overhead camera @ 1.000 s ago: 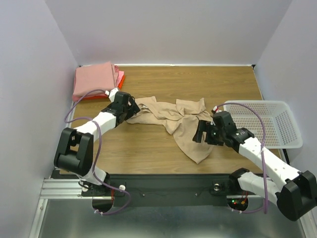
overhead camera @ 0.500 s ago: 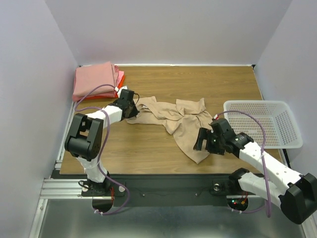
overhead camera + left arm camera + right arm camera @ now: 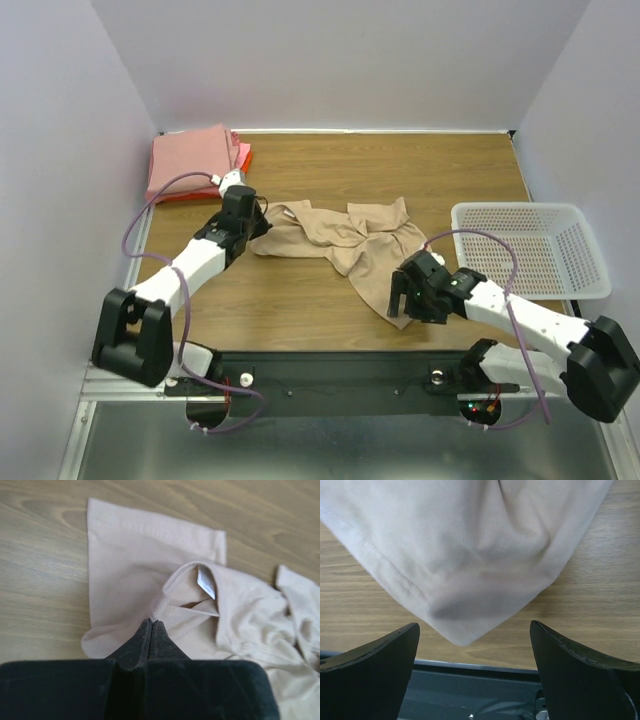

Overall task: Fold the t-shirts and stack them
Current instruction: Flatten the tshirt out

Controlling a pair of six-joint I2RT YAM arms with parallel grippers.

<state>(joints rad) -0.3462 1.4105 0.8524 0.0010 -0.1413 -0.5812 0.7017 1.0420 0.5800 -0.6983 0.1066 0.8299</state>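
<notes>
My right gripper comes down next onto the shirt's pointed hem corner near the table's front edge and closes, since the corner lies between its spread fingers.
A crumpled tan t-shirt lies spread across the middle of the table. My left gripper is at its left end. In the left wrist view, that gripper is shut on the ribbed collar of the tan t-shirt, next to the white label. My right gripper is at the shirt's near corner, close to the table's front edge. It stands open, with the pointed hem corner of the shirt reaching down between its fingers, not pinched. Folded salmon-pink and orange-red t-shirts are stacked at the back left.
A white mesh basket stands at the right edge of the table, beside the right arm. The table's metal front rail runs just below the right fingers. Grey walls close in the back and both sides.
My left gripper has shut on the tan shirt's collar and has lifted it a little. My right gripper has moved left and nearer, down to the shirt's bottom corner, still open.
</notes>
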